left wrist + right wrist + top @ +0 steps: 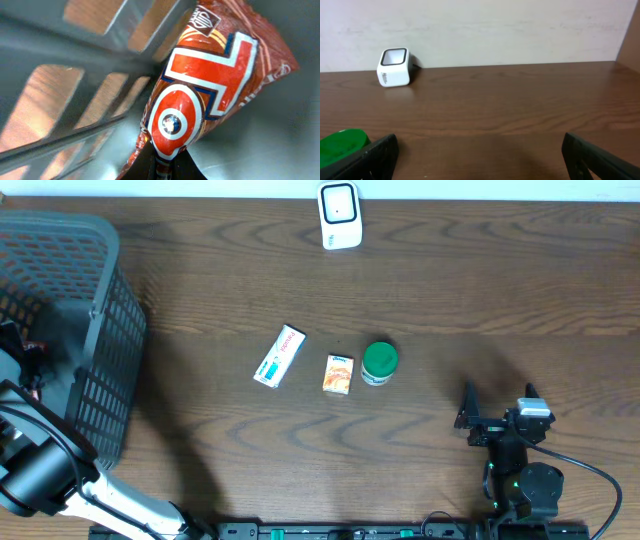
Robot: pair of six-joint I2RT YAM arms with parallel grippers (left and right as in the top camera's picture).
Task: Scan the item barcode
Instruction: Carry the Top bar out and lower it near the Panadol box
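Note:
My left gripper holds the bag and should next rise from the basket [100,350], move right in the overhead view to the bare gap between the boxes, go down and let go of the bag.
In the left wrist view a red foil snack bag [200,85] with white and blue print fills the frame, inside the grey basket [75,45]. My left gripper [167,162] is shut on the bag's lower end, its dark fingers pinching the foil. No barcode shows on the bag. From overhead, the left gripper [27,365] sits inside the basket [100,350]. The white scanner [340,215] stands at the table's far edge, also in the right wrist view [395,66]. My right gripper [498,402] rests open and empty near the front right.
Three items lie mid-table: a white and blue box [280,356], a small orange box [338,374] and a green-lidded jar [379,363]. The jar's green lid [342,145] shows beside my right gripper's [480,165] left finger.

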